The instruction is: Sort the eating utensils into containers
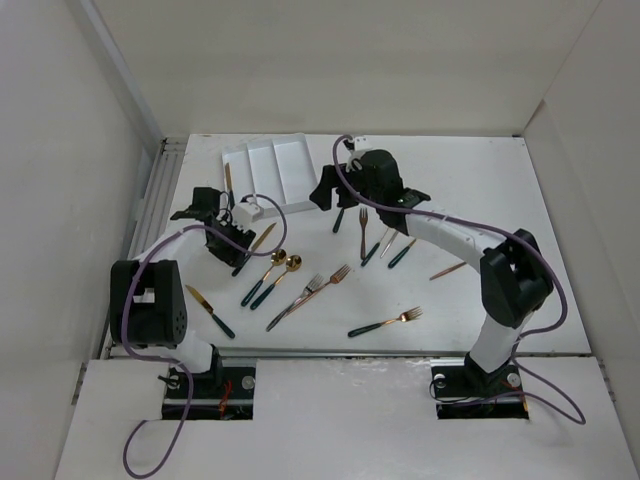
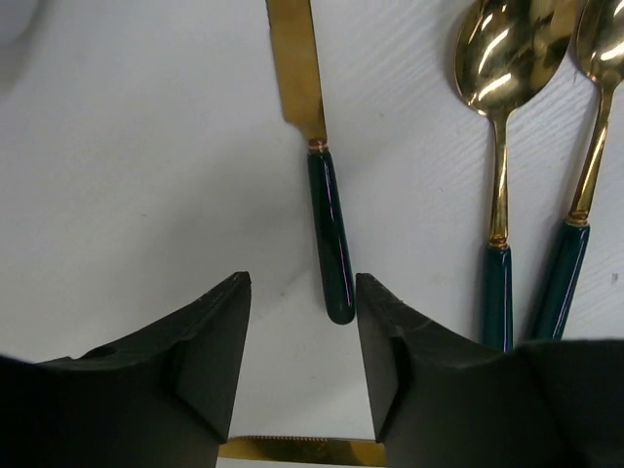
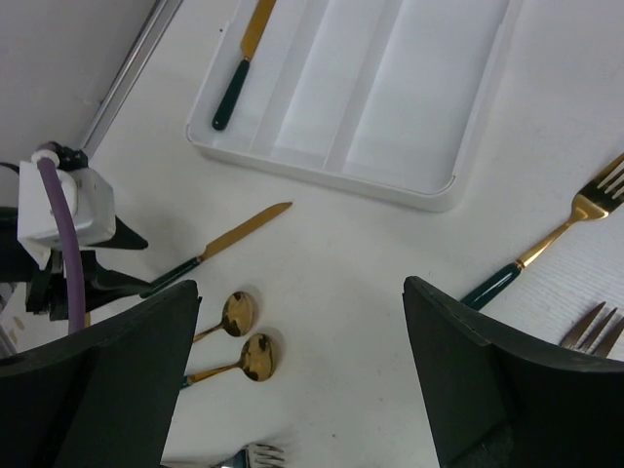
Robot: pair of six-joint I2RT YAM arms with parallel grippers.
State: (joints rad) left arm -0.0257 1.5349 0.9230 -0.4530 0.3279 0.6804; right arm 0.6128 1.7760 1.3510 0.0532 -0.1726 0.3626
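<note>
The robot's left gripper will move outward and down along the green handle [image 1: 243, 263] [image 2: 330, 224] toward the blade to close, because only the handle's tip is between its fingers.
The white tray [image 1: 290, 150] [image 3: 322, 161] lies at the back, its containers side by side. One green-handled knife [image 1: 228, 180] [image 3: 239, 73] lies in the left one. My left gripper [image 1: 237, 258] [image 2: 302, 283] is open and low over the table. The handle end of a gold knife [image 2: 330, 234] [image 1: 258, 243] lies between its fingertips, ungripped. A serrated gold blade [image 2: 302, 450] shows under its fingers. Two gold spoons [image 2: 499, 146] [image 1: 270, 278] lie just right of it. My right gripper [image 1: 327, 192] [image 3: 302, 292] hangs wide open and empty above the table, near the tray's right front corner.
Forks [image 1: 310, 295] lie crossed mid-table, one more fork [image 1: 385, 322] nearer the front. Several utensils [image 1: 375, 240] sit under the right arm, a copper knife [image 1: 447, 270] to their right. Another knife [image 1: 210, 312] lies by the left arm's base. White walls close in the table.
</note>
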